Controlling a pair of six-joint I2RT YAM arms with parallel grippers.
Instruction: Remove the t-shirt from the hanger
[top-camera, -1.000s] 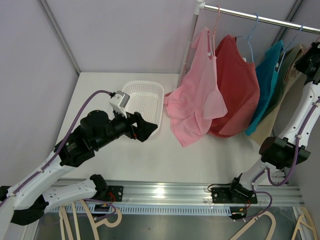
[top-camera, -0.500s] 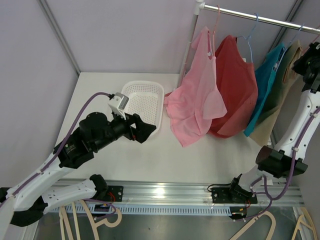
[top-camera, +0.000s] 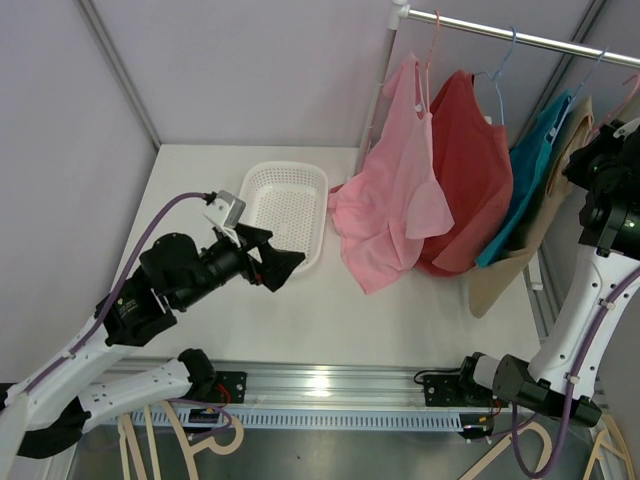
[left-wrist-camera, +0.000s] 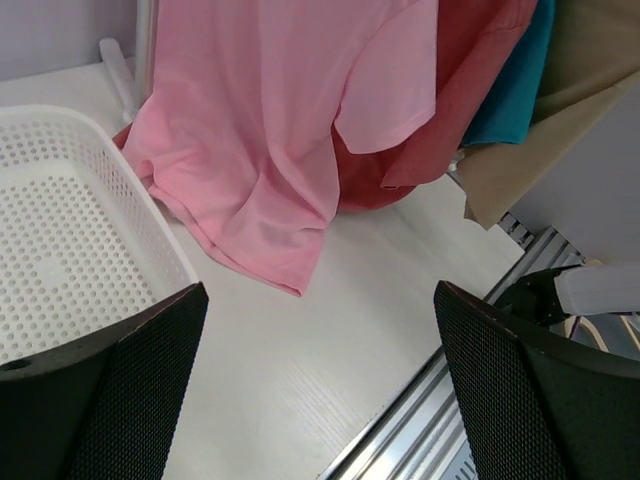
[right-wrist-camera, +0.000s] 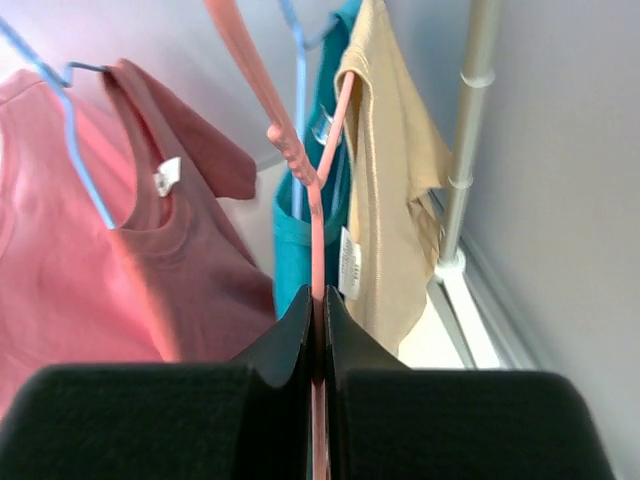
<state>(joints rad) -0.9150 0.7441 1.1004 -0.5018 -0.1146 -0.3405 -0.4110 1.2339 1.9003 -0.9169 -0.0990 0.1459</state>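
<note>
Next, my left gripper turns and moves to the right in the top view onto the beige shirt's lower hem (top-camera: 483, 302) (left-wrist-camera: 485, 207), as it hangs free below the held hanger.
A beige t-shirt (top-camera: 515, 255) hangs on a pink hanger (right-wrist-camera: 314, 195) that my right gripper has lifted off the clothes rail (top-camera: 500, 33). My right gripper (right-wrist-camera: 318, 330) is shut on the hanger's thin pink bar, just below its hook, with the beige shirt (right-wrist-camera: 395, 200) to its right. In the top view the right gripper (top-camera: 592, 160) is high at the right edge, and the beige shirt swings out to the lower left. My left gripper (top-camera: 285, 265) is open and empty, low over the table beside the basket; it also shows in the left wrist view (left-wrist-camera: 320, 340).
A pink t-shirt (top-camera: 390, 200), a red t-shirt (top-camera: 470, 180) and a teal t-shirt (top-camera: 530, 165) hang on the same rail. A white perforated basket (top-camera: 285, 200) sits on the table (top-camera: 400, 310). The rail's post (right-wrist-camera: 468, 140) stands right of the beige shirt.
My right gripper has moved to the front and to the left with the hanger, and the beige shirt has swung out to the lower left. My left arm has drawn back slightly to the left.
</note>
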